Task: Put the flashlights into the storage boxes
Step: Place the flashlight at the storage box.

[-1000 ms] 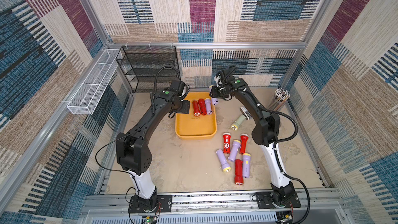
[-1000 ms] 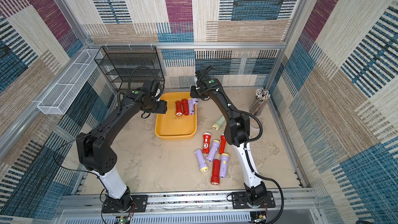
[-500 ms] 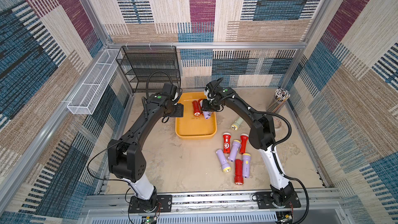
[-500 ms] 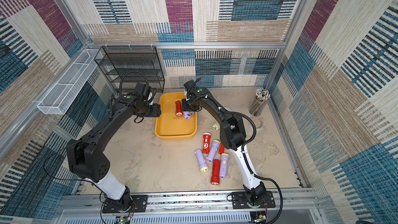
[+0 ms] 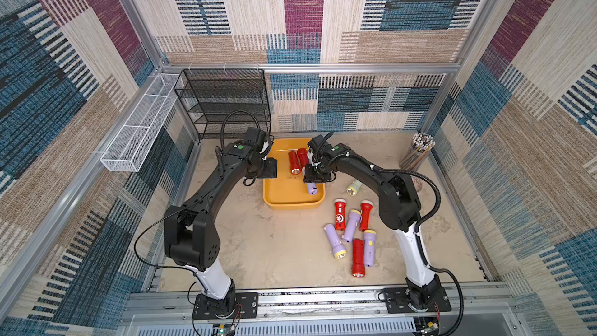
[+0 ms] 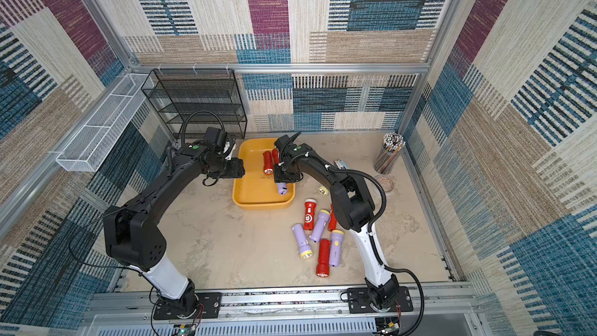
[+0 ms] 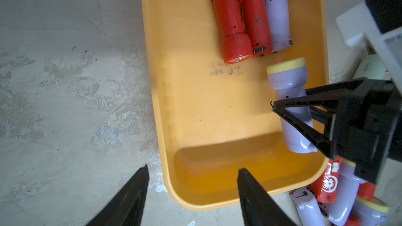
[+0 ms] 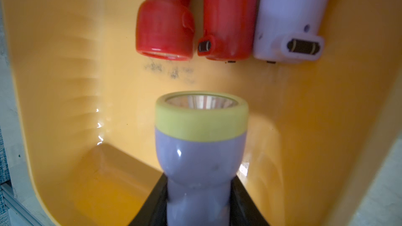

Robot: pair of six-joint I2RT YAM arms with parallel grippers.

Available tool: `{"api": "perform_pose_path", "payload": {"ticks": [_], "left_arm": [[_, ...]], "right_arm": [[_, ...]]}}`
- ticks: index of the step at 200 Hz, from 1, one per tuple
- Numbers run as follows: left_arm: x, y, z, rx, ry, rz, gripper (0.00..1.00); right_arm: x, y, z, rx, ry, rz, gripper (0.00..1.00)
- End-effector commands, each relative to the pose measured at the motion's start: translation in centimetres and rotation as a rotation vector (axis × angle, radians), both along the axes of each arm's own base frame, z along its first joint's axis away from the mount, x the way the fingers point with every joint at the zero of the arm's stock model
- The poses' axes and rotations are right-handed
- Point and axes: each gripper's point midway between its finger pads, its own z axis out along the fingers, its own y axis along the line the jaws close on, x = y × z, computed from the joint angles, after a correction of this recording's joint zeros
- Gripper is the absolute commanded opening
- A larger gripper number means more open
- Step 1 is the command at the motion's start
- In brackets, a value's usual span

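The right gripper moves down and releases the lilac flashlight on the bottom of the box next, as that spot lies just below it, free of flashlights.
The yellow-orange storage box [image 5: 284, 197] [image 6: 255, 193] lies mid-table. Two red flashlights [image 7: 232, 22] [image 7: 253, 16] and a lilac one [image 7: 278, 14] lie side by side at its far end. My right gripper [image 5: 312, 177] [image 8: 200, 180] is shut on a lilac flashlight with a pale yellow head [image 8: 201, 148] [image 7: 289, 96], low over the box's right side. My left gripper [image 7: 193, 168] [image 5: 269, 169] is open and empty, straddling the box's left wall. Several red and lilac flashlights [image 5: 351, 226] and a pale green one [image 5: 354, 187] lie on the table.
A black mesh rack [image 5: 226, 101] stands at the back left, a white wire basket [image 5: 139, 130] hangs on the left wall. A cup of pencils [image 5: 418, 150] stands at the back right, with a round dish [image 6: 384, 184] in front of it.
My right gripper has carried the lilac flashlight from the box's far right corner toward its near right side. The left arm has swung a little to the left, its gripper still open.
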Motion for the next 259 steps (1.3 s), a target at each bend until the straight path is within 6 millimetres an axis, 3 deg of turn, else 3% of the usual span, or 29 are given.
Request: {"api": "perform_pose_path", "payload": {"ticks": [1, 68, 136, 176, 215, 259], "left_arm": [[0.3, -0.2, 0.1, -0.023, -0.005, 0.017, 0.68], [-0.1, 0.5, -1.3, 0.012, 0.029, 0.034, 0.68], [-0.6, 1.1, -1.9, 0.040, 0.047, 0.053, 0.68], [-0.8, 1.5, -2.5, 0.064, 0.065, 0.061, 0.67], [-1.2, 1.6, -3.7, 0.069, 0.100, 0.064, 0.67], [-1.9, 1.6, -5.3, 0.069, 0.149, 0.076, 0.65]], "right_arm": [[0.8, 0.3, 0.2, 0.015, -0.034, -0.019, 0.38], [0.7, -1.1, -2.3, -0.080, -0.012, -0.028, 0.40], [0.7, -2.0, -2.5, -0.135, -0.022, -0.023, 0.51], [1.1, -1.7, -0.6, -0.126, -0.047, -0.007, 0.57], [2.0, -1.2, 3.8, -0.091, -0.124, 0.004, 0.63], [2.7, -1.1, 7.3, -0.081, -0.191, 0.018, 0.67]]}}
